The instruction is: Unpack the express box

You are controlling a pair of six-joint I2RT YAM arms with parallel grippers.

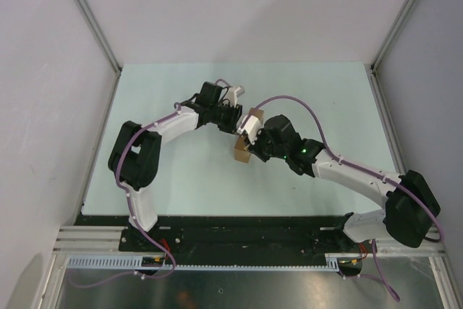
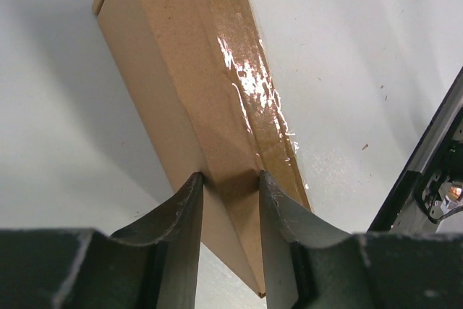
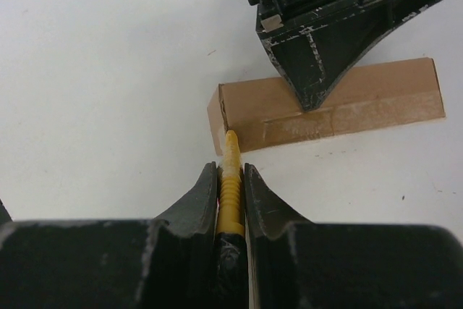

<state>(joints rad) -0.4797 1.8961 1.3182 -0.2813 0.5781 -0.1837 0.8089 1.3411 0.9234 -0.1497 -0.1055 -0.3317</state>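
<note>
My right gripper lifts from the box next, moves to the right in the top view and lowers to release, since the tabletop beside the box (image 1: 241, 153) is bare.
The express box (image 2: 195, 70) is a long brown cardboard carton with glossy tape along its top, lying on the pale table. My left gripper's (image 2: 230, 179) fingertips press on its top. In the right wrist view the box (image 3: 376, 95) lies crosswise with the left gripper's fingertips (image 3: 311, 70) pressing on its top. My right gripper (image 3: 230, 170) is shut on a yellow utility knife (image 3: 230, 186), whose tip touches the box's left end by the taped seam. From above, the left gripper (image 1: 235, 119) and the right gripper (image 1: 253, 139) meet at the box (image 1: 241, 153) mid-table.
The pale green table (image 1: 173, 179) is walled by white panels with aluminium posts (image 1: 87, 16) at the back corners. A black rail (image 1: 246, 233) runs along the near edge. Part of the right arm (image 2: 434, 179) shows at the right of the left wrist view.
</note>
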